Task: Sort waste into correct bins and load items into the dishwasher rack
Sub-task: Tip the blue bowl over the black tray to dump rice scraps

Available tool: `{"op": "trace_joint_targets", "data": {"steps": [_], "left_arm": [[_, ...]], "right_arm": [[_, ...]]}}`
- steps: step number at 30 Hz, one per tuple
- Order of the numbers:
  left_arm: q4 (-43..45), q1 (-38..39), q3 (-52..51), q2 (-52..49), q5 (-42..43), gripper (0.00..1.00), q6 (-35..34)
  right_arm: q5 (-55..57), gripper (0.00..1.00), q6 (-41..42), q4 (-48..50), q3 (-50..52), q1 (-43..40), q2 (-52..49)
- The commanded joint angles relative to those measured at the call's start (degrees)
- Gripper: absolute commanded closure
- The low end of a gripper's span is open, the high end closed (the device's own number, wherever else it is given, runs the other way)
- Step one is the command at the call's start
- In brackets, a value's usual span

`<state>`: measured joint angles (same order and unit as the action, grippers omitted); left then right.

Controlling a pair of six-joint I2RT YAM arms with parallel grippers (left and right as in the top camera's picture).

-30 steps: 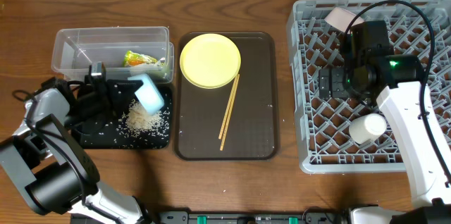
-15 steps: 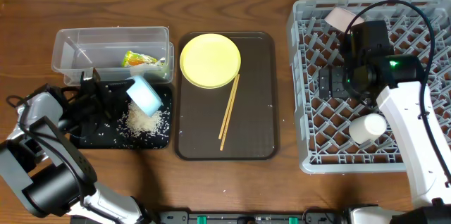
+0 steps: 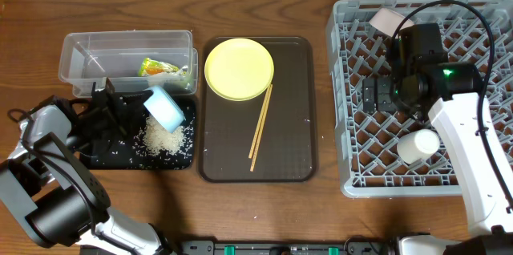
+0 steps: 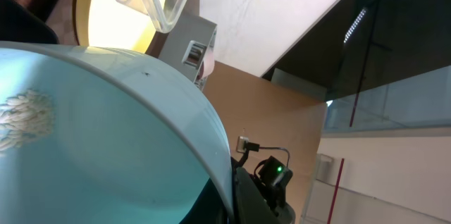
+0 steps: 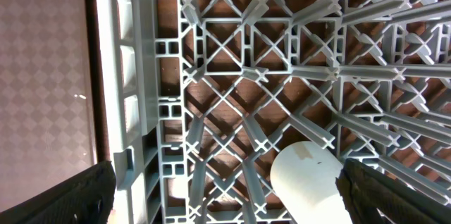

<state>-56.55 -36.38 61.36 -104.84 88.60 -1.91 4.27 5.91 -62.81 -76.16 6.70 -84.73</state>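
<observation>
Next, my left gripper will shift right in the overhead view, turn the bowl upright and lower it to release beside the chopsticks, since the brown tray is clear there.
My left gripper point(image 3: 132, 111) is shut on the rim of the light-blue bowl point(image 3: 163, 107), tipped on its side over the black tray point(image 3: 100, 155), where a heap of rice point(image 3: 164, 136) lies. The bowl fills the left wrist view point(image 4: 99, 132), with a few grains stuck inside. The green-and-orange wrapper point(image 3: 159, 67) lies in the clear tub point(image 3: 80, 58). The yellow plate point(image 3: 239, 68) and chopsticks point(image 3: 260, 127) lie on the brown tray point(image 3: 296, 139). My right gripper point(image 3: 377, 95) is open and empty over the grey rack point(image 3: 353, 167), above the white cup point(image 5: 306, 178), which also shows in the overhead view point(image 3: 418, 144).
A pale bowl point(image 3: 386, 21) sits tilted at the rack's far left corner. Loose rice grains are scattered over the black tray. The rack's left wall point(image 5: 127, 90) runs next to the brown tray's edge in the right wrist view.
Between the oldest frame and half a second ago, my left gripper pulled left and tilted the light-blue bowl a little further up. Since then nothing has moved. The right arm is still.
</observation>
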Motion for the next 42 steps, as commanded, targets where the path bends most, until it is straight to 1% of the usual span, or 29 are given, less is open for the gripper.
{"op": "trace_joint_targets", "data": {"steps": [1, 4, 6, 8, 10, 12, 14, 16, 17, 18, 19, 21, 23, 24, 25, 26, 27, 30, 32, 35, 39, 42], "left_arm": [[0.50, -0.37, -0.28, 0.02, -0.31, 0.94, 0.85], [2.29, -0.37, -0.28, 0.02, -6.78, 0.94, 0.72], [2.47, -0.37, -0.28, 0.02, -8.22, 0.94, 0.72], [2.45, -0.37, -0.28, 0.02, -6.01, 0.94, 0.81], [1.84, -0.26, -0.24, 0.04, 1.55, 0.94, 5.09], [2.32, -0.20, -0.07, 0.24, 1.44, 0.94, 6.54], [4.46, -0.26, -0.07, 0.24, -1.29, 0.94, 6.29], [4.96, -0.26, -0.07, 0.24, -4.96, 0.94, 2.29], [4.61, -0.24, -0.07, 0.24, -3.32, 0.94, 1.95], [4.39, -0.13, -0.07, 0.28, -0.02, 0.94, 4.31], [3.80, -0.13, 0.00, 0.42, 1.49, 0.94, 6.34], [4.70, -0.35, 0.00, 0.48, -0.11, 0.94, 6.80], [4.79, -0.74, 0.00, 0.46, -4.26, 0.94, 4.48], [4.26, -0.74, -0.02, 0.46, -4.07, 0.94, 3.43], [3.41, -0.72, -0.02, 0.48, -1.97, 0.94, 4.39], [2.54, -0.50, 0.00, 0.50, 1.60, 0.94, 8.11], [2.19, -0.50, 0.07, 0.59, 1.53, 0.94, 9.05], [2.60, -0.68, 0.04, 0.59, -2.05, 0.94, 8.52], [0.96, -0.59, 0.04, 0.70, -2.49, 0.94, 7.78], [-1.77, 0.57, 0.07, 1.90, -3.15, 0.94, 12.26], [-2.54, 3.32, 0.07, 6.21, -9.92, 0.94, 13.09], [-1.27, 7.19, 0.17, 10.78, -15.30, 0.94, 13.05]], "right_arm": [[-0.24, 0.01, 0.68, -0.02, 0.04, -0.74, 0.83], [-0.22, 0.01, 0.68, -0.02, 0.04, -0.74, 0.83], [-0.22, 0.01, 0.68, -0.02, 0.04, -0.74, 0.83], [-0.24, 0.01, 0.68, 0.00, 0.04, -0.74, 0.83], [-0.22, 0.01, 0.68, 0.00, 0.04, -0.74, 0.83], [-0.24, 0.01, 0.68, -0.04, 0.04, -0.74, 0.83], [-0.22, 0.01, 0.68, -0.02, 0.04, -0.74, 0.83], [-0.24, 0.01, 0.68, -0.02, 0.04, -0.74, 0.83], [-0.24, 0.01, 0.68, 0.00, 0.04, -0.74, 0.83], [-0.24, 0.01, 0.68, -0.02, 0.04, -0.74, 0.83], [-0.24, 0.01, 0.68, 0.00, 0.04, -0.74, 0.83], [-0.22, 0.01, 0.68, 0.00, 0.04, -0.74, 0.83], [-0.24, 0.01, 0.68, -0.02, 0.04, -0.74, 0.83], [-0.24, 0.01, 0.68, -0.02, 0.04, -0.74, 0.83], [-0.24, 0.01, 0.68, -0.02, 0.04, -0.74, 0.83], [-0.24, 0.01, 0.68, -0.02, 0.04, -0.74, 0.83], [-0.24, 0.01, 0.68, 0.00, 0.04, -0.74, 0.83], [-0.22, 0.01, 0.68, 0.00, 0.04, -0.74, 0.83], [-0.24, 0.01, 0.68, 0.00, 0.04, -0.74, 0.83], [-0.24, 0.01, 0.68, 0.00, 0.04, -0.74, 0.83], [-0.22, 0.01, 0.68, 0.09, 0.04, -0.74, 0.83], [-0.24, 0.01, 0.68, 0.22, 0.04, -0.74, 0.83]]}}
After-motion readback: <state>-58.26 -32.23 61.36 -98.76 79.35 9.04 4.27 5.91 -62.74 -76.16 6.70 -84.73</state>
